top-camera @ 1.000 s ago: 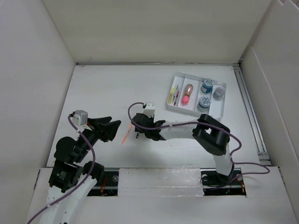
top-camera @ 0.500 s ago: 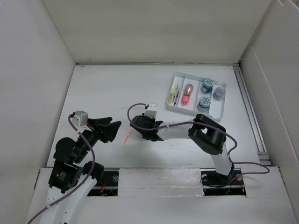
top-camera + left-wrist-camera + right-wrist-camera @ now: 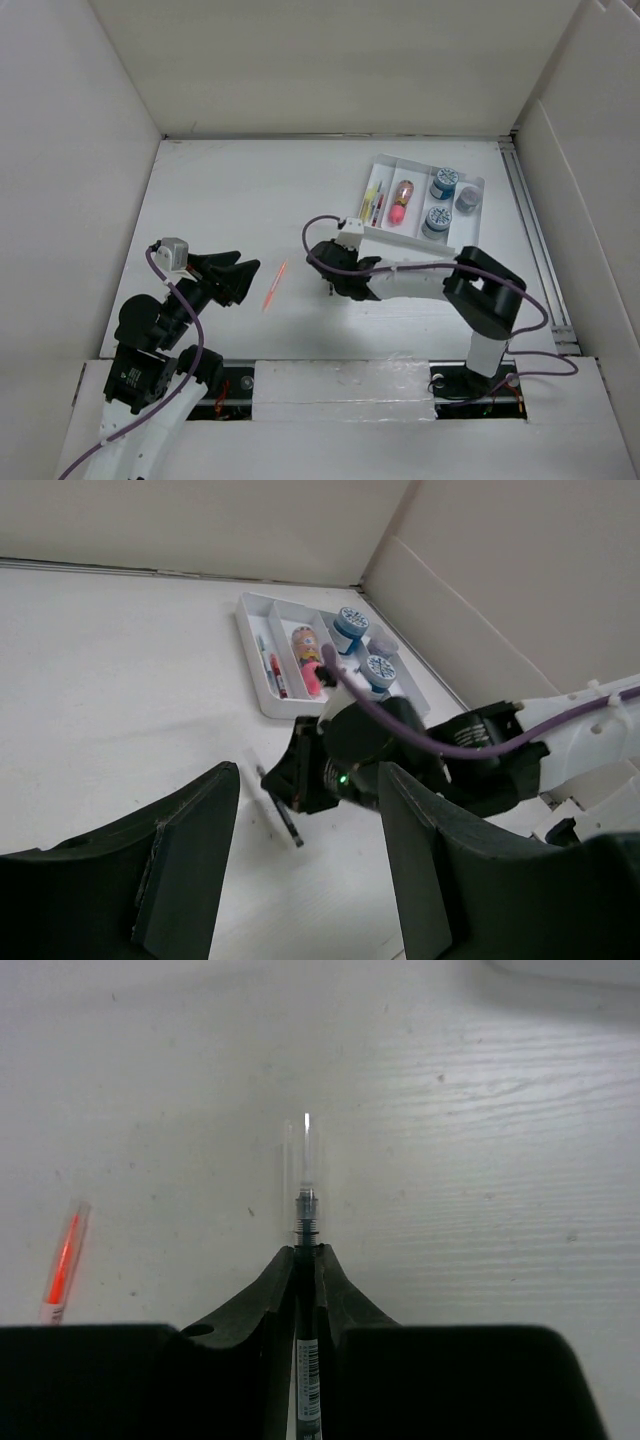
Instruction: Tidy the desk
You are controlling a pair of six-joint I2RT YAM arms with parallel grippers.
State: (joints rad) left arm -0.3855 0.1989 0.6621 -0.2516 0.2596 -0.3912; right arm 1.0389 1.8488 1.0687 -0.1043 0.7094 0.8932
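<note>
My right gripper needs to lift the black pen and move outward over the tray's pen section point(image 3: 375, 193) to release it, since that section lies outward of the gripper.
The desk point(image 3: 230, 200) is a matte white tabletop between tall white walls. My right gripper point(image 3: 305, 1252) is shut on a black pen with a clear cap point(image 3: 302, 1210) and holds it just above the desk, left of the tray; it also shows in the top view point(image 3: 335, 268). The pen shows in the left wrist view point(image 3: 278, 810) too. An orange pen point(image 3: 273, 285) lies loose on the desk between the two grippers, and shows in the right wrist view point(image 3: 62, 1265). My left gripper point(image 3: 240, 270) is open and empty, just left of the orange pen.
A small white compartmented tray point(image 3: 400, 240) stands at the back right, holding yellow and red pens, a pink and yellow pack of coloured crayons, two blue-lidded pots and a grey piece. It also shows in the left wrist view point(image 3: 250, 650). White walls close in the desk.
My right gripper has moved right, away from the orange pen and toward the tray, with the black pen in it. The left arm has not moved.
</note>
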